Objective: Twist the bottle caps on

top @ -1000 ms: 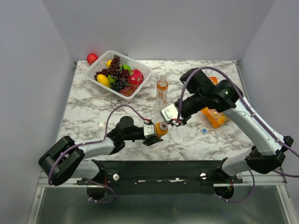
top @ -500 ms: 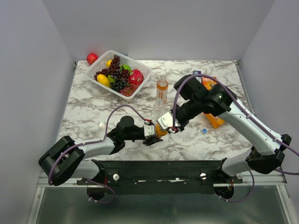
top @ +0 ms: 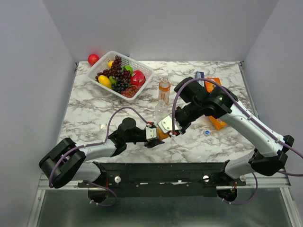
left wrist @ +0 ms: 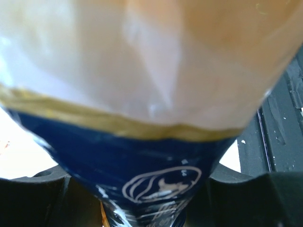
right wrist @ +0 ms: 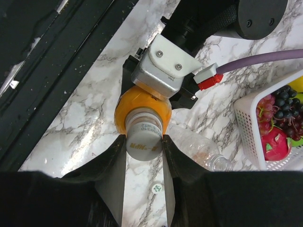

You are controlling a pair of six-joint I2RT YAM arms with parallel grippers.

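Observation:
My right gripper needs to turn the white cap it is holding clockwise in the wrist view next and then let it go, because the orange bottle's neck [right wrist: 144, 115] is right past the gripper's fingers.
My left gripper [top: 155, 133] is shut on an orange-drink bottle [right wrist: 142, 106], held tilted just above the table; its blue label [left wrist: 142, 161] fills the left wrist view. A white cap [right wrist: 143, 135] sits on that bottle's neck, and my right gripper [right wrist: 144, 140] is shut on the cap from both sides. A clear bottle [right wrist: 199, 149] stands beside them with its mouth open. A second orange bottle [top: 164, 89] stands upright farther back. A white cap with a green mark [right wrist: 155, 187] lies on the marble, and a blue cap [top: 207, 133] lies to the right.
A white basket [top: 142, 68] of fruit stands at the back left, with a red fruit [top: 93, 59] behind it. Orange snack packets [top: 218, 119] lie under the right arm. The black base rail [top: 161, 170] runs along the near edge.
The right arm has swung left and toward the near edge, bringing its gripper onto the top of the bottle in the left gripper. The left arm has stayed put.

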